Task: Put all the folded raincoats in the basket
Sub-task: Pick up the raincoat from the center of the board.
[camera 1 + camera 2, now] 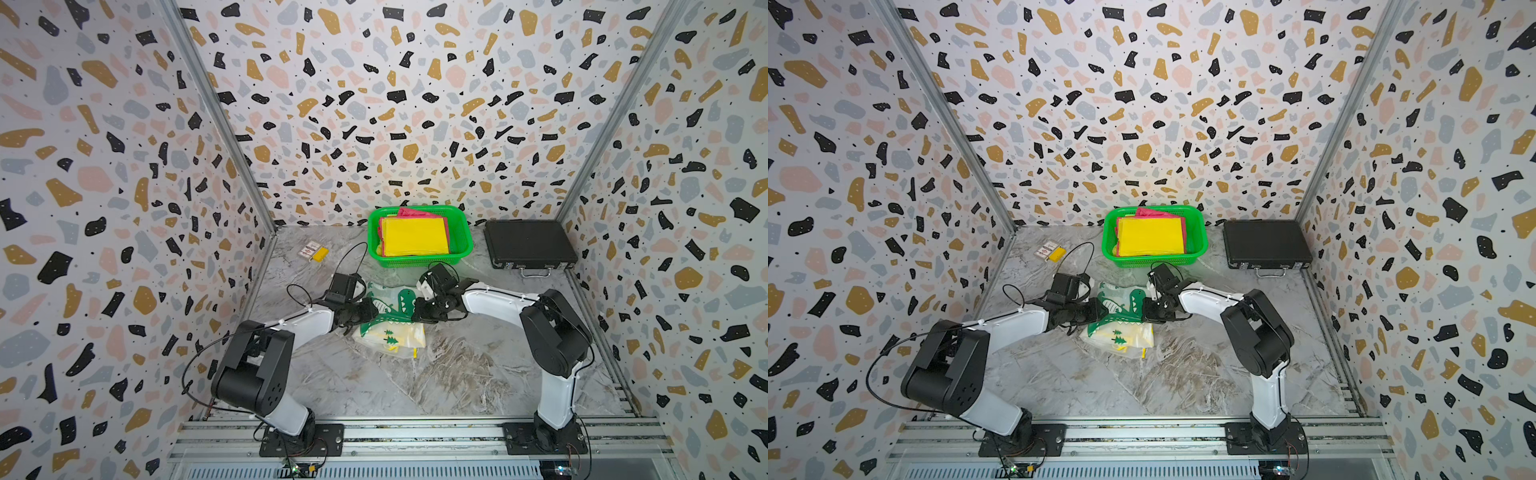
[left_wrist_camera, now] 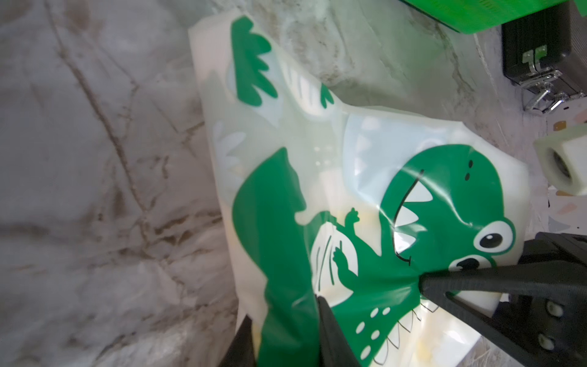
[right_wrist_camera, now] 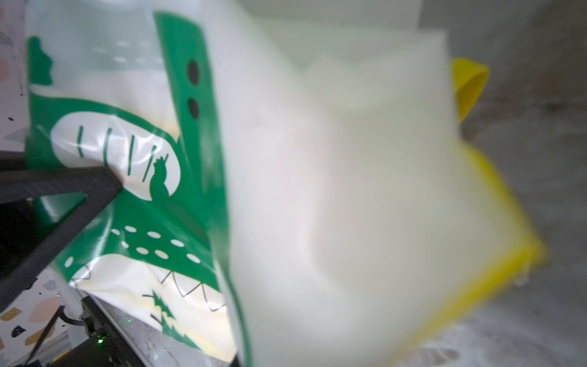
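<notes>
The robot's right gripper needs to lift next and carry the raincoat's edge outward over the yellow folded sheets to release it, since the basket is outward of the gripper.
The folded raincoat (image 1: 390, 328) (image 1: 1121, 332), translucent white with a green dinosaur print, is held above the marble table in front of the green basket (image 1: 419, 209) (image 1: 1154, 209). My left gripper (image 1: 365, 320) (image 1: 1096, 318) is shut on its left edge; in the left wrist view its gripper (image 2: 286, 317) pinches a green fold of the raincoat (image 2: 317, 159). My right gripper (image 1: 415, 313) (image 1: 1144, 309) is shut on the right edge. In the right wrist view, raised raincoat (image 3: 317, 190) film hides the jaws.
Yellow folded sheets (image 1: 415, 237) over red ones fill the basket. A flat black briefcase (image 1: 528, 245) (image 1: 1264, 243) lies to its right by the wall. Small cards and a yellow piece (image 1: 313, 251) sit at the back left. Patterned walls enclose three sides.
</notes>
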